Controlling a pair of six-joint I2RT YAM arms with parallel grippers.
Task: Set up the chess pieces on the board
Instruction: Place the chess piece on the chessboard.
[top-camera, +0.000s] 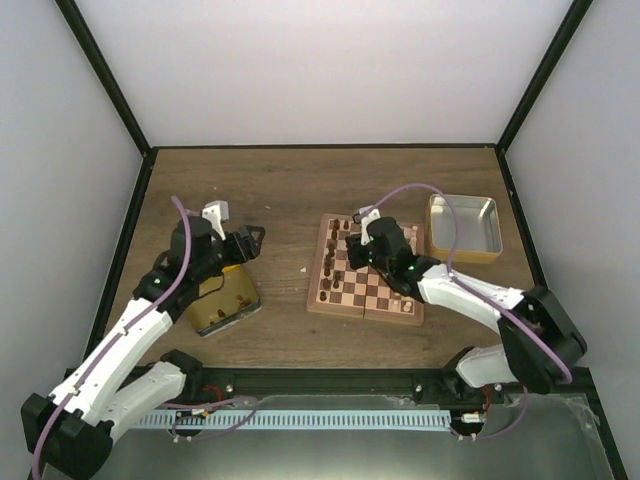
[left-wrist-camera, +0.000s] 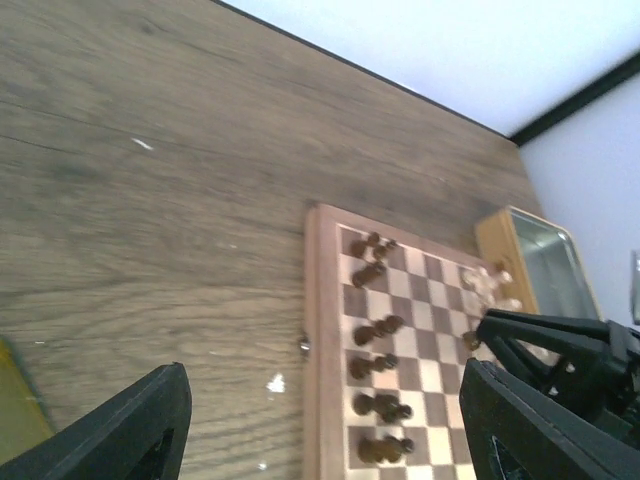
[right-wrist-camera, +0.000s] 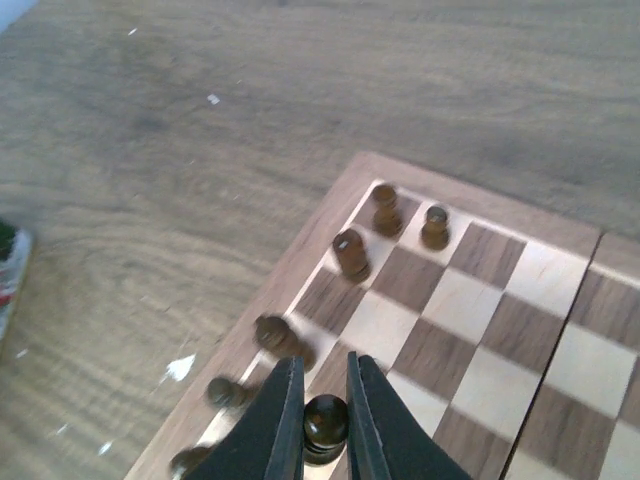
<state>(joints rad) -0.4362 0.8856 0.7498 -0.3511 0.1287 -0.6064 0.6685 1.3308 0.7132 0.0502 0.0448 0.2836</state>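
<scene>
My right gripper will next move outward and down toward the board's far corner, onto the dark square (top-camera: 344, 236) (right-wrist-camera: 407, 275) beside the lone standing pawn, because that square is empty.
The board (top-camera: 365, 311) lies right of the table's middle. Dark brown chess pieces (top-camera: 335, 262) stand along its left columns, and in the left wrist view they form a row (left-wrist-camera: 375, 365). A few pale pieces (left-wrist-camera: 487, 285) stand at the board's far right side. My right gripper (right-wrist-camera: 325, 400) is well above the board, nearer its middle, shut on a dark round-headed piece (right-wrist-camera: 326, 422). From above, this gripper (top-camera: 352, 258) sits right of the dark pieces. My left gripper (top-camera: 252, 240) hangs open and empty left of the board, its fingers (left-wrist-camera: 110, 440) wide apart.
A gold tin (top-camera: 222, 300) sits under the left arm, and its edge (left-wrist-camera: 12, 405) shows in the left wrist view. A silver tin (top-camera: 463, 226) stands right of the board. Small white specks (left-wrist-camera: 275, 382) lie on the wooden table. Black frame posts and white walls close in the table.
</scene>
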